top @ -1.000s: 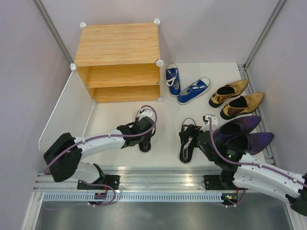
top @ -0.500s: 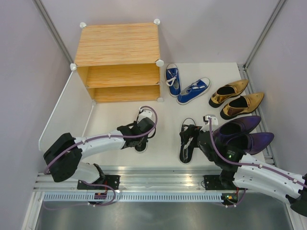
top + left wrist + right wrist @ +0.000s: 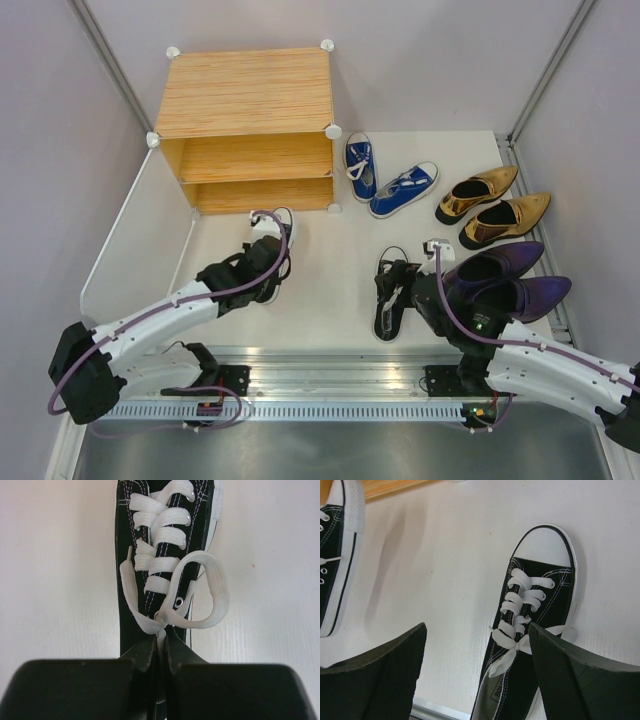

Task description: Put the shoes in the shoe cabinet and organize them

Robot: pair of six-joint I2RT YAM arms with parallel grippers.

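My left gripper rises and moves outward onto the empty upper shelf's end by the door panel next, to release the black sneaker there.
My left gripper (image 3: pixel 162 647) is shut on the tongue of one black sneaker (image 3: pixel 165 545), just behind its white lace knot. In the top view this left gripper (image 3: pixel 262 262) and its black sneaker (image 3: pixel 273 287) sit in front of the shoe cabinet (image 3: pixel 247 95), a little to the right of the lower shelf's middle. My right gripper (image 3: pixel 476 627) stands open above the other black sneaker (image 3: pixel 530 645), which lies on the floor (image 3: pixel 388 300). Blue sneakers (image 3: pixel 403 188), gold heels (image 3: pixel 478 193) and purple heels (image 3: pixel 500 262) lie to the right.
The cabinet's pale door panel (image 3: pixel 140 230) hangs open along the left side. Both shelves show no shoes. The purple heels lie right beside my right arm (image 3: pixel 520 365). A metal rail (image 3: pixel 320 360) runs along the near edge.
My left gripper closed on the black sneaker, then carried it left and toward the cabinet. The right arm and the other shoes stayed put.
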